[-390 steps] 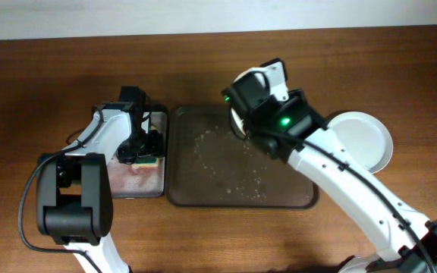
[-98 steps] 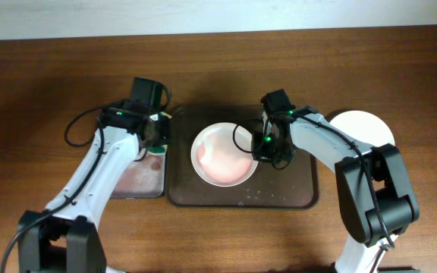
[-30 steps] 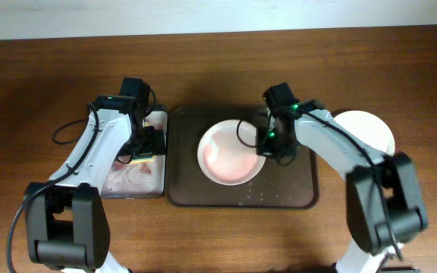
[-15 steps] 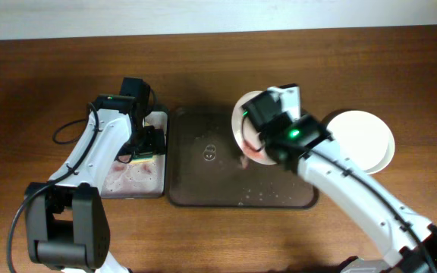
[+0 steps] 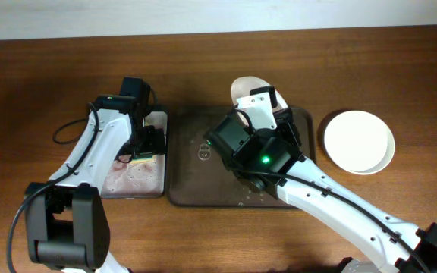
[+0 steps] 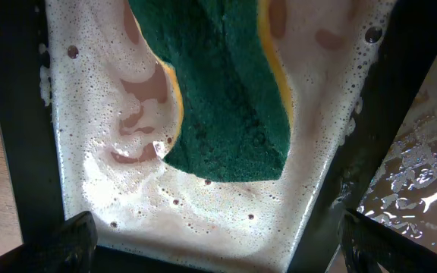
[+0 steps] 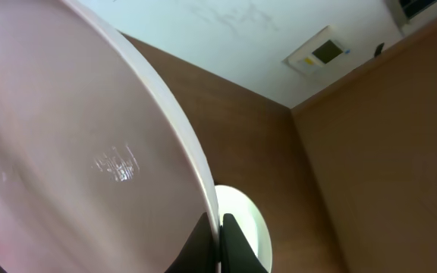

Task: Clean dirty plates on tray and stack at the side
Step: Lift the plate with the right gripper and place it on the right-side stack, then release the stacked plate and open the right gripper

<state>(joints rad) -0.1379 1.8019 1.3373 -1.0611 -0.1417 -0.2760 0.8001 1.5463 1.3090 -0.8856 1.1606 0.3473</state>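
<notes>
The stack starts at the white plate (image 5: 359,142) (image 7: 241,220). My right gripper needs to swing to the right in the overhead view, lower the tilted plate flat onto it and then let go.
My right gripper (image 7: 218,241) is shut on the rim of the pinkish-white plate (image 7: 67,144) and holds it tilted on edge. In the overhead view this plate (image 5: 246,86) rises above the back edge of the dark brown tray (image 5: 196,178), which is wet and bears no plates. A white plate (image 5: 359,142) lies on the table to the right and also shows in the right wrist view (image 7: 243,220). My left gripper (image 6: 218,254) is open above the small black tray (image 5: 131,182) of soapy water, over a green and yellow sponge (image 6: 226,83).
The small black tray's dark walls (image 6: 14,129) frame the foam. The right arm (image 5: 317,197) reaches across the front right of the brown tray. Bare wooden table (image 5: 44,76) lies around both trays.
The right arm has lifted the pinkish-white plate off the brown tray and tipped it up on edge, carrying it toward the tray's back edge. The left arm has stayed still above the small black tray.
</notes>
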